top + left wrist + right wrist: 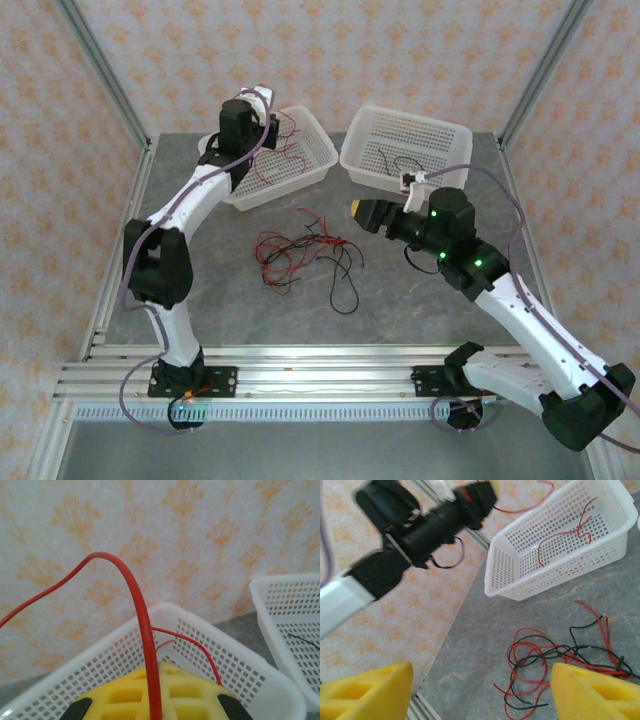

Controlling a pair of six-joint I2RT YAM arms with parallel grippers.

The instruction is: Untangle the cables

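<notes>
I need to lower my left gripper into the white basket below it and let go of the red cable there, because other red cables are already on the bottom of that basket.
A tangle of red and black cables (300, 250) lies on the grey table between the arms. My left gripper (268, 108) hangs over the back left white basket (322, 160), and its yellow fingers (190, 695) are shut on a red cable (145, 625) that arches up and off to the left. More red cables (290, 140) lie in that basket. My right gripper (362, 213) is open just right of the tangle. In the right wrist view its yellow fingers (592, 690) stand wide apart above the table, with the tangle (555, 665) beside the right finger.
A second white basket (440, 135) at the back right holds a black cable (392, 163). Metal frame posts and patterned walls close in the table (200, 300) at the sides and back. An aluminium rail (320, 375) runs along the near edge.
</notes>
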